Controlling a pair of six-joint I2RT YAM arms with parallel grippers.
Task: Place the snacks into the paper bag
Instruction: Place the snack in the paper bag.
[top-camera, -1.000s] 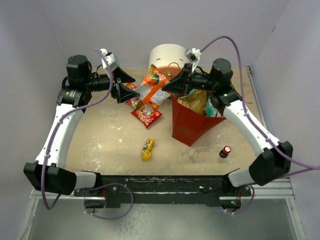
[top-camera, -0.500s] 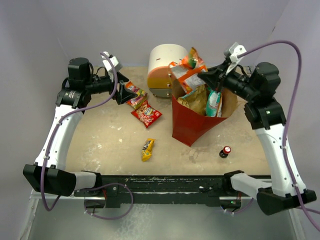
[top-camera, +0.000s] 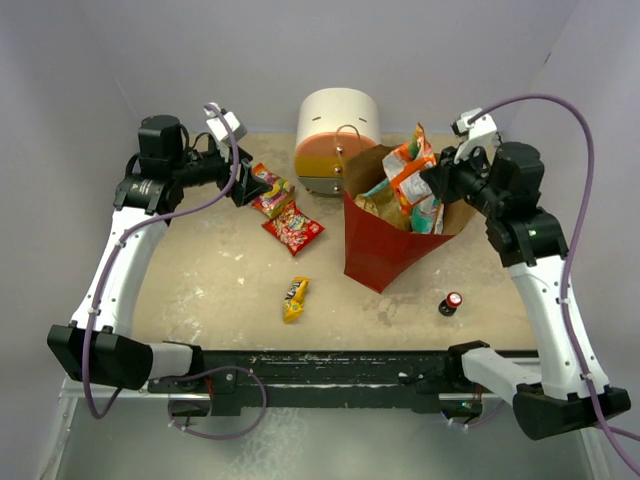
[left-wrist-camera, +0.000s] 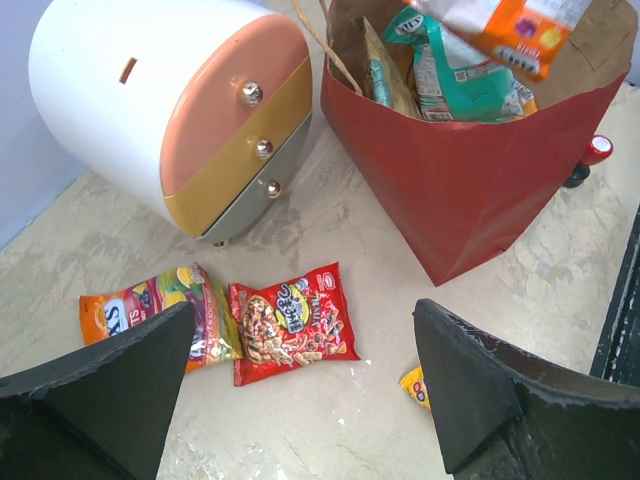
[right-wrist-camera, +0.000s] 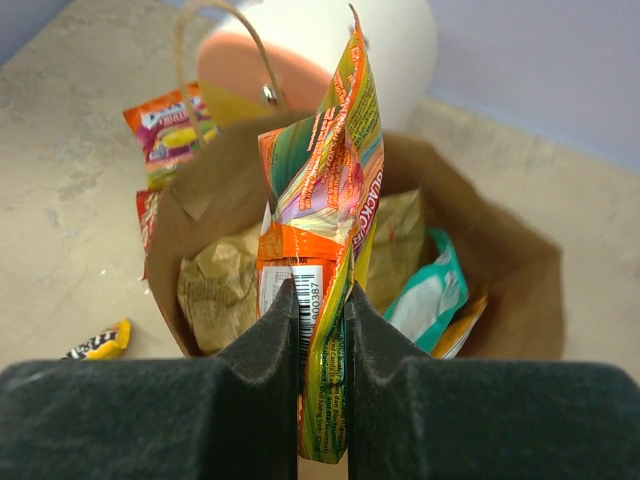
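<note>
The orange-and-green snack packet is already over the paper bag's opening. My right gripper should next move down into the paper bag (top-camera: 405, 205) (right-wrist-camera: 372, 268) toward the tan and teal packets.
The paper bag (top-camera: 380, 250) stands open at centre right, red outside and brown inside (right-wrist-camera: 500, 260). A tan packet (right-wrist-camera: 215, 285) and a teal packet (right-wrist-camera: 430, 290) lie in it. My right gripper (top-camera: 437, 180) (right-wrist-camera: 322, 295) is shut on an orange-and-green snack packet (top-camera: 410, 168) (right-wrist-camera: 325, 170), held upright just over the bag's mouth. My left gripper (top-camera: 240, 180) (left-wrist-camera: 305, 308) hangs open above the table at the left. Below it lie an orange-purple packet (left-wrist-camera: 150, 310) (top-camera: 268, 188) and a red peanut packet (left-wrist-camera: 290, 320) (top-camera: 294, 226). A yellow bar (top-camera: 294, 298) lies nearer the front.
A round white, orange and yellow drawer unit (top-camera: 335, 135) (left-wrist-camera: 150, 110) stands at the back, close behind the bag. A small red-capped bottle (top-camera: 452, 302) sits on the table to the bag's front right. Walls close in the back and both sides.
My right arm has swung from the packets beside the drawer unit to above the bag, carrying the orange-green packet. The left gripper has opened wider and drawn back a little.
</note>
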